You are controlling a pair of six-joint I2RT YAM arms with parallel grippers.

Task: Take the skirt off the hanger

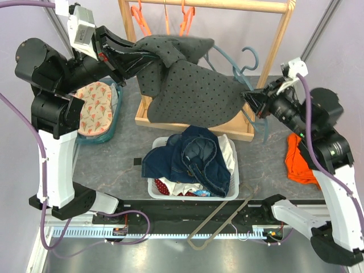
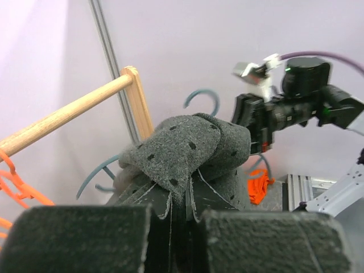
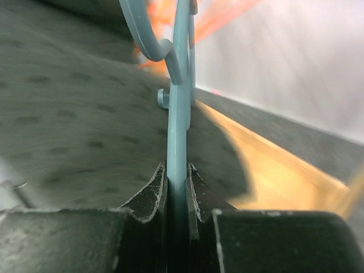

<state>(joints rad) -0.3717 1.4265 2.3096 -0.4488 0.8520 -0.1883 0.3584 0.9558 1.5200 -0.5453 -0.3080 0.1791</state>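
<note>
Next, my left gripper lowers its garment back onto the white basket already holding denim (image 1: 186,161), below the gripper and back toward my base, and releases.
My left gripper (image 1: 152,55) (image 2: 185,210) is shut on a bunched fold of a grey dotted garment (image 1: 193,91) (image 2: 187,148), held high by the rack. My right gripper (image 1: 247,98) (image 3: 176,173) is shut on the arm of the bare grey-blue hanger (image 1: 227,60) (image 3: 179,102), which this garment is now off. Its hook (image 2: 205,94) is free of the rail. Bare orange hangers (image 1: 140,20) (image 2: 14,187) hang on the rail. A scrap of dark red white-dotted fabric (image 1: 165,186), possibly the skirt, peeks from the basket; the rest is hidden.
The wooden rack (image 1: 273,51) stands at the back. A white basket (image 1: 234,187) below the garment holds a blue denim piece (image 1: 196,156). A blue tub with floral cloth (image 1: 94,108) is at the left, orange cloth (image 1: 298,162) at the right, and a grey hanger (image 1: 219,219) at the front edge.
</note>
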